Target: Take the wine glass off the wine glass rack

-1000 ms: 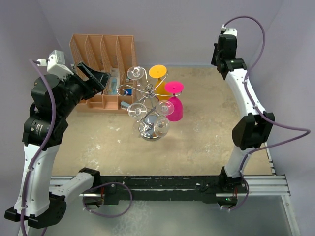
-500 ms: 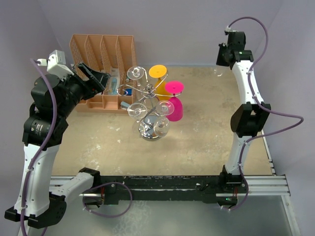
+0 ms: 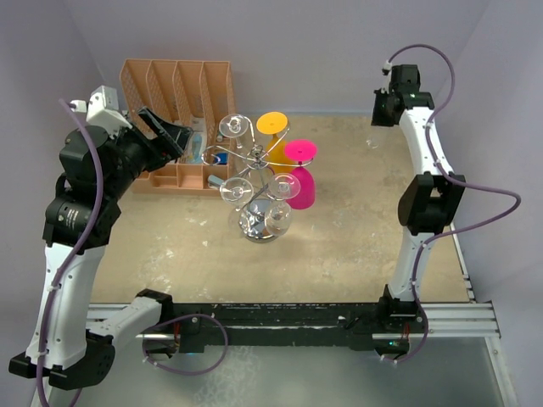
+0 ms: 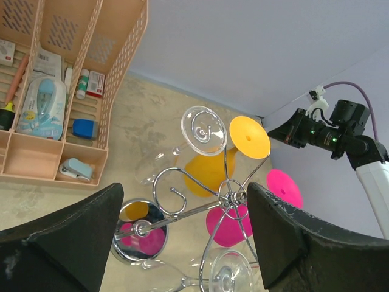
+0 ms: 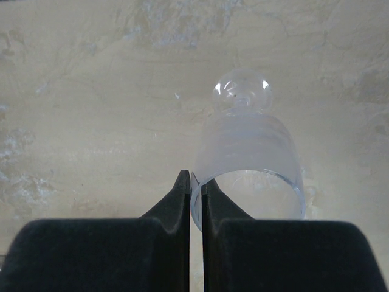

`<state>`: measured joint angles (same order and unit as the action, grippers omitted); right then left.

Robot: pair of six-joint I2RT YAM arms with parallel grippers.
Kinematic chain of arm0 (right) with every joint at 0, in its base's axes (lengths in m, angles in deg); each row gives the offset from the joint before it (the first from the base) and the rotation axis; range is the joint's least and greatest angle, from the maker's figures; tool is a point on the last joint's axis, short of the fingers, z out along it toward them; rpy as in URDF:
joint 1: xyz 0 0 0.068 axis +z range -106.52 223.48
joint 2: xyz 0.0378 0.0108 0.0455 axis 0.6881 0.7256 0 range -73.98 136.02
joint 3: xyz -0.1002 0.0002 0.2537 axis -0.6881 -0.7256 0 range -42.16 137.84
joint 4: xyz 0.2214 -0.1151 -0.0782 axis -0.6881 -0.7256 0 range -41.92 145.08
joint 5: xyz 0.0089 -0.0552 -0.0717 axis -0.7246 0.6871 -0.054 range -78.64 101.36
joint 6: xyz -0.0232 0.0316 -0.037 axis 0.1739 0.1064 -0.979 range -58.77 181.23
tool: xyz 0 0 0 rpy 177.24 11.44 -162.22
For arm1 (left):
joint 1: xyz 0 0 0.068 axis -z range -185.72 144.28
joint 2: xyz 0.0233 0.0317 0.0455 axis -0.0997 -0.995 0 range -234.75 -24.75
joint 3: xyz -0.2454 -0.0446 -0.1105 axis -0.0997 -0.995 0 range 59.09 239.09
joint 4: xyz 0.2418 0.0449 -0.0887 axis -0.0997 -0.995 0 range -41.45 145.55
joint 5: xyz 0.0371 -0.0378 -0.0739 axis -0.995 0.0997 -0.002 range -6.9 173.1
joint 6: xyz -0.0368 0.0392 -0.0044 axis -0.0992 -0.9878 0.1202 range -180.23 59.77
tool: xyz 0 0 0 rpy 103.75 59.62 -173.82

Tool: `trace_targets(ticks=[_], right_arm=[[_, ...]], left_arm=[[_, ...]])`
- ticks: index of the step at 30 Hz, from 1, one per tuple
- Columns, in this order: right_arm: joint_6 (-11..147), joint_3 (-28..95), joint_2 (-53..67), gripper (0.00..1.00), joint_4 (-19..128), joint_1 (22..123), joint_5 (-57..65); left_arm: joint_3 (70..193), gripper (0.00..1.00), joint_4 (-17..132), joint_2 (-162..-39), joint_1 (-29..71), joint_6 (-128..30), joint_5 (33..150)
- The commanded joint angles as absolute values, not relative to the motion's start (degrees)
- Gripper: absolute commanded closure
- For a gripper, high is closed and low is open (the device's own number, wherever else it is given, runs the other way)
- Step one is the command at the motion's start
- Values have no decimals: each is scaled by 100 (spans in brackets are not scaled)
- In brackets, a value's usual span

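Note:
My right gripper lowers toward the bare table beneath the clear wine glass's foot and releases the wine glass's rim next, since the glass already hangs foot-down.
The silver wire wine glass rack stands mid-table on its round chrome base. Several clear wine glasses hang on it, along with an orange one and a pink one. My left gripper is open and empty, just left of the rack. In the left wrist view the rack's hub lies between its fingers. My right gripper is shut on the rim of a clear wine glass, held over the table at the far right.
An orange slotted file organizer with small items stands at the back left, right behind my left gripper. Purple walls close the back and sides. A metal rail runs along the near edge.
My right arm has moved down, closer to the table, with the clear glass in its grip. My left arm has barely shifted.

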<state>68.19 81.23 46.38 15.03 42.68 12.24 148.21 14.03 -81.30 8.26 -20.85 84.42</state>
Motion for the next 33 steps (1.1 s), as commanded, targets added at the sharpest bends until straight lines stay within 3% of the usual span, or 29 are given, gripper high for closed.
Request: trace_targets(ticks=[1, 22, 33], right_arm=[[6674, 7892, 4184, 100, 1660, 4251, 970], [6688, 7985, 4445, 95, 1647, 4242, 816], [6683, 8049, 4576, 86, 1633, 4242, 784]], left_arm=[[14778, 21, 1660, -8114, 838, -2127, 8536], [14819, 22, 1638, -8060, 843, -2122, 8589], [14811, 22, 1636, -8067, 843, -2107, 8600]])
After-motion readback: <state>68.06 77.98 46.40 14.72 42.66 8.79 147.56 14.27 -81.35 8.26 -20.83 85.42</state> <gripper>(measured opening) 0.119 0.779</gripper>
